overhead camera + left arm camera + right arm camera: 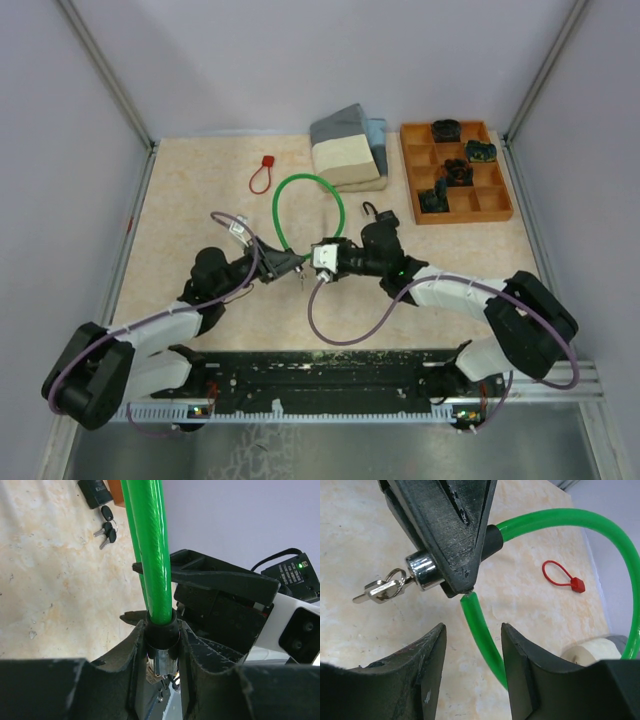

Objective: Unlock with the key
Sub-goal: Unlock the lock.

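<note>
My left gripper moves down to the bare tabletop beneath next and releases the green cable lock's silver lock body (162, 635) there, since the gripper still holds it above the table.
A green cable lock (300, 195) is held up, looped, above mid-table. My left gripper (289, 265) is shut on its silver lock body (162, 635), with the cable (150, 545) rising from between the fingers. In the right wrist view the chrome cylinder (422, 572) sticks out of the left fingers (445, 525), and a key on a ring (382, 590) is in it. My right gripper (472, 645) is open. The cable's other leg (482, 635) runs between its fingers, and its end meets the lock body's side. In the top view the right gripper (312, 268) faces the left one closely.
A wooden compartment tray (490, 205) with several black locks stands at back right. A folded grey, cream and blue cloth (347, 150) sits at back centre. A red tag loop (262, 175) lies at back left. A small black lock (95, 492) with spare keys (106, 530) lies near the tray.
</note>
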